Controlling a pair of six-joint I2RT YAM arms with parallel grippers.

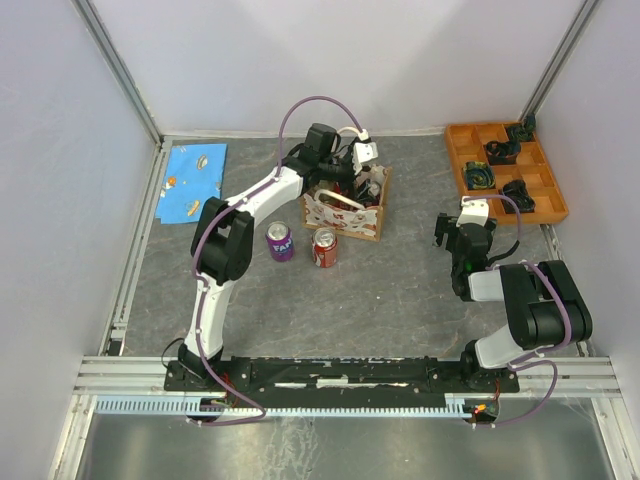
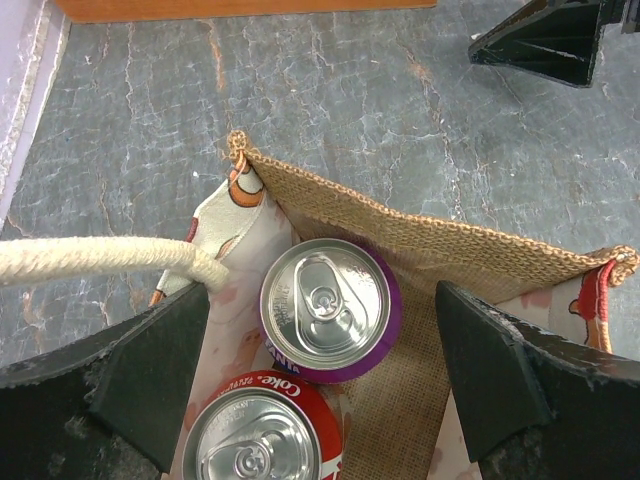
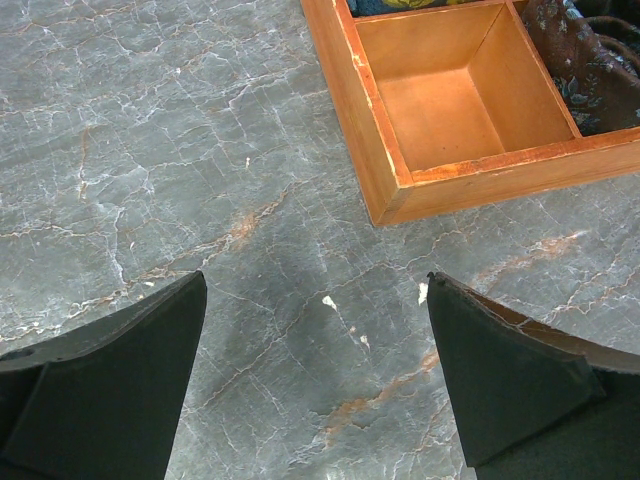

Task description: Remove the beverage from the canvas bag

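Note:
My left gripper is wide open, and the purple Fanta can's top (image 2: 328,304) is below, between my fingers. My left gripper will lower its fingers into the canvas bag (image 2: 440,255) and close around the purple Fanta can.
The canvas bag (image 1: 343,214) stands at the back middle of the table, tan burlap with white-and-red patterned sides and cream handles. My left gripper (image 1: 366,184) hangs open just above its mouth. In the left wrist view the bag (image 2: 440,255) holds a purple Fanta can (image 2: 325,308) and a red Coke can (image 2: 262,432), both upright. The left gripper (image 2: 320,378) has its jaws wide apart on either side of the cans, touching neither. A cream handle (image 2: 100,259) lies across the left finger. My right gripper (image 1: 447,232) is open and empty over bare table (image 3: 315,340).
A purple can (image 1: 280,241) and a red can (image 1: 325,248) stand on the table in front of the bag. An orange compartment tray (image 1: 505,170) sits at the back right, its corner (image 3: 385,170) near the right gripper. A blue cloth (image 1: 193,182) lies back left.

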